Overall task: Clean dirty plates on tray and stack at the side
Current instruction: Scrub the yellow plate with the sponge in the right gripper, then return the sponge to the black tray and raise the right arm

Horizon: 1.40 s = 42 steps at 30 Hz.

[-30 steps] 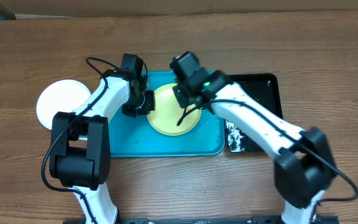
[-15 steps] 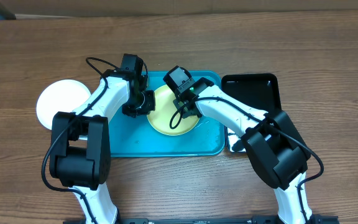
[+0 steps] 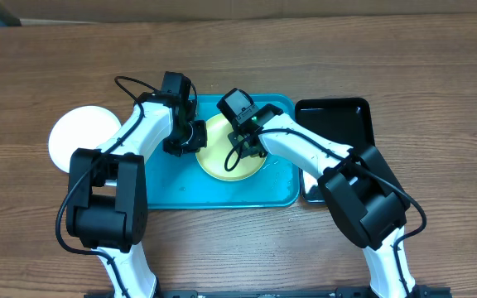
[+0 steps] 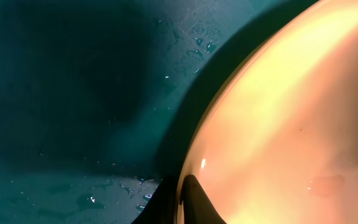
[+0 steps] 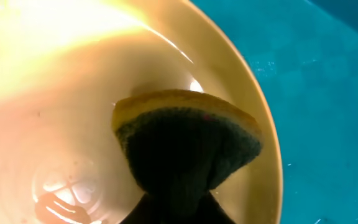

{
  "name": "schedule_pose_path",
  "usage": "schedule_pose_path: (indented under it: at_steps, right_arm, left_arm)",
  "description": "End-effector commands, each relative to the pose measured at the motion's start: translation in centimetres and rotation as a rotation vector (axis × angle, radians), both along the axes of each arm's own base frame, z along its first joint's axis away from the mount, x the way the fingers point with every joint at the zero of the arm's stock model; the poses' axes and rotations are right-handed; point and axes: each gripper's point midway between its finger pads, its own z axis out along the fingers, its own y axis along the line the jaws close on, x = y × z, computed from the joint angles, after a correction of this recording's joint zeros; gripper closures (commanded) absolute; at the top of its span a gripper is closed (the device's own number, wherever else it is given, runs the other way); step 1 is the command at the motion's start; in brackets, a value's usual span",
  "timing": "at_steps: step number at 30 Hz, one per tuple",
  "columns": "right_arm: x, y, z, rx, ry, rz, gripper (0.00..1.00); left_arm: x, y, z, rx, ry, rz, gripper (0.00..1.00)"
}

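My right gripper will next sweep across the plate, where a smear [image 5: 55,202] still shows, then rise past the turquoise tray's edge and go down over the black tray.
A pale yellow-green plate [image 3: 219,162] lies on the turquoise tray [image 3: 172,178]. My left gripper [image 3: 190,137] is shut on the plate's left rim; in the left wrist view its dark fingers [image 4: 194,202] pinch the edge of the plate [image 4: 291,124]. My right gripper [image 3: 243,144] hangs over the plate and is shut on a yellow sponge [image 5: 185,134], whose dark green scouring side faces up. An orange-brown smear [image 5: 55,202] shows beside the sponge. A white plate [image 3: 79,136] sits on the table left of the tray.
A glossy black tray [image 3: 338,120] lies right of the turquoise tray, partly under my right arm. Water droplets dot the tray floor [image 4: 73,93]. Bare wooden table [image 3: 238,248] surrounds everything.
My right arm brought the sponge down onto the middle of the yellow-green plate, then held there. The left gripper kept its hold on the rim.
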Motion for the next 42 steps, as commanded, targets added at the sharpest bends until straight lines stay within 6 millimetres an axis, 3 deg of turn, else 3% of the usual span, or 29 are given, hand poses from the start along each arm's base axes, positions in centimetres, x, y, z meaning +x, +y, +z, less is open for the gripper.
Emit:
schedule_pose_path:
  at_steps: [1,9,12,16,19,21,24,28,31,33,38,42]
  right_arm:
    - [-3.0,0.7,-4.2,0.055,0.182,0.004,0.95]
    - [-6.9,6.2,-2.3,0.376,0.417,0.104,0.96]
    - [-5.4,7.5,0.5,0.484,0.413,0.121,0.96]
    - [-1.3,7.3,6.9,0.641,0.341,0.121,0.96]
    - [1.7,4.7,11.2,0.674,0.270,0.068,0.96]
    - [3.0,2.2,12.9,0.669,0.248,0.017,0.96]
    - [3.8,-2.8,13.6,0.598,0.244,-0.107,0.96]
    - [3.0,-10.2,12.1,0.437,0.303,-0.250,0.96]
    - [2.1,-15.1,10.9,0.339,0.357,-0.370,0.96]
    - [1.5,-17.5,10.2,0.301,0.384,-0.437,0.96]
    - [-0.2,-20.4,7.5,0.256,0.454,-0.516,0.96]
    - [-1.7,-20.7,4.6,0.243,0.496,-0.526,0.96]
  left_arm:
    - [-0.6,-0.1,-1.0,0.012,0.025,-0.029,0.93]
    - [-0.5,-0.1,-1.0,0.013,0.024,-0.029,0.92]
    - [-0.5,-0.1,-1.0,0.013,0.024,-0.029,0.93]
    - [-0.6,0.0,-1.0,0.013,0.026,-0.029,0.92]
    - [-0.6,0.0,-1.0,0.014,0.027,-0.029,0.91]
    - [-0.6,-0.1,-1.0,0.014,0.027,-0.029,0.91]
    - [-0.6,0.0,-1.0,0.013,0.027,-0.029,0.90]
    - [-0.6,0.0,-1.0,0.013,0.027,-0.029,0.86]
    - [-0.6,0.0,-1.0,0.013,0.026,-0.029,0.69]
    - [-0.5,-0.1,-1.0,0.013,0.024,-0.029,0.63]
    - [-0.5,-0.1,-1.0,0.013,0.021,-0.029,0.65]
    - [-0.2,-0.1,-0.9,0.011,0.011,-0.028,0.65]
